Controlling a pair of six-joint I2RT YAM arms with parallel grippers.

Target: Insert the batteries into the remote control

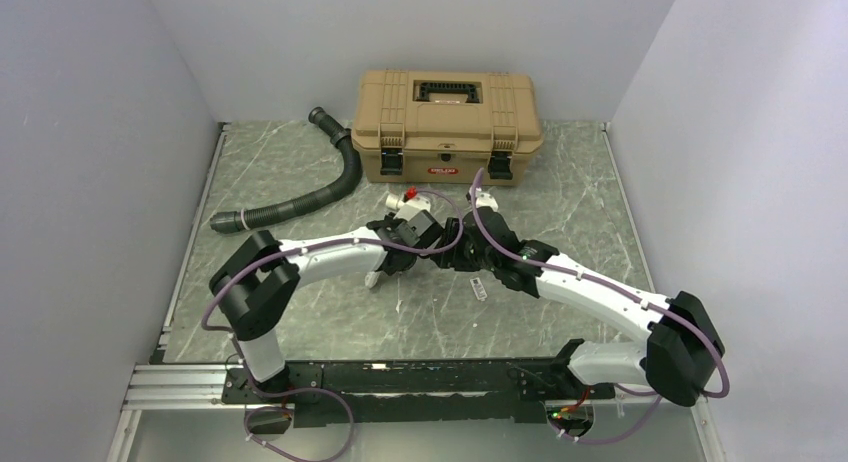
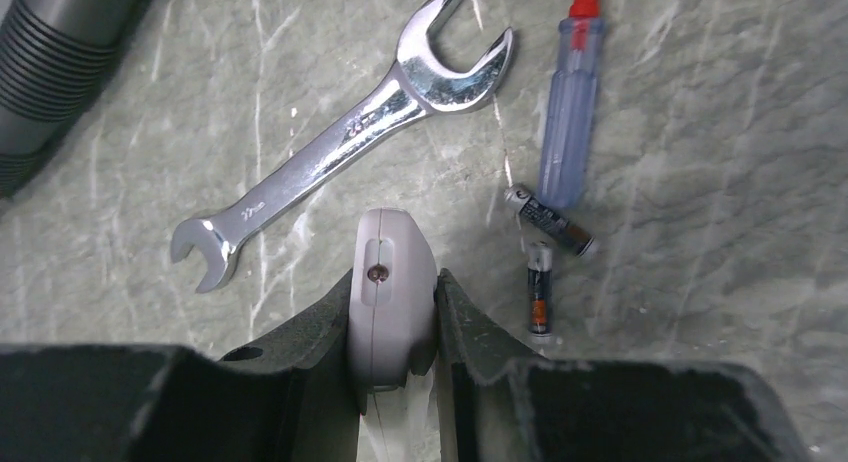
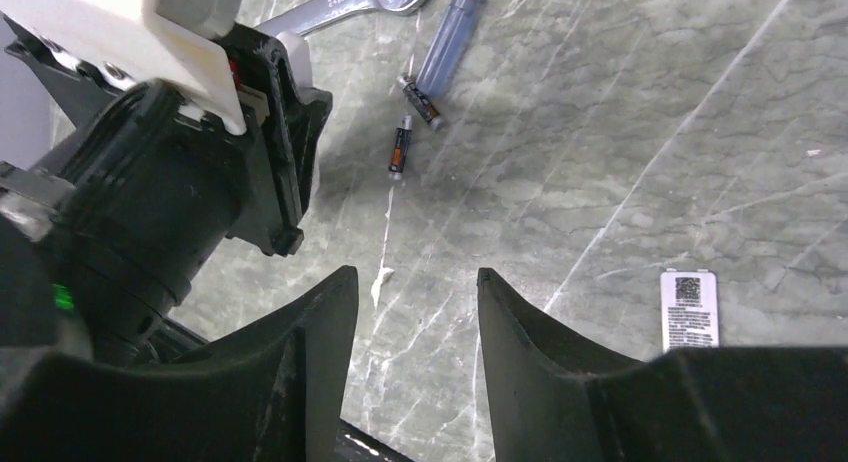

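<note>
My right gripper goes to the left in the top view and down over the lengthwise battery next, since the battery lies clear of the screwdriver's handle.
My left gripper point(image 2: 395, 282) is shut on the white remote control point(image 2: 392, 252). The remote is seen end-on, its rounded tip with a small dark lens sticking out past the fingers. Two batteries lie loose on the marble table to the right of it, one slanted point(image 2: 549, 220) and one lengthwise point(image 2: 540, 300). In the right wrist view the same batteries point(image 3: 421, 100) point(image 3: 400, 147) lie ahead of my right gripper point(image 3: 415, 274). That gripper is open with only bare table between its fingers. A white battery cover point(image 3: 690, 310) with a printed label lies to its right.
A steel wrench point(image 2: 340, 142) and a clear-handled screwdriver with a red shaft point(image 2: 568, 112) lie beyond the remote. A tan toolbox point(image 1: 447, 125) stands at the back and a black ribbed hose point(image 1: 300, 197) curves at back left. The left arm's wrist point(image 3: 150, 182) is close on my right gripper's left.
</note>
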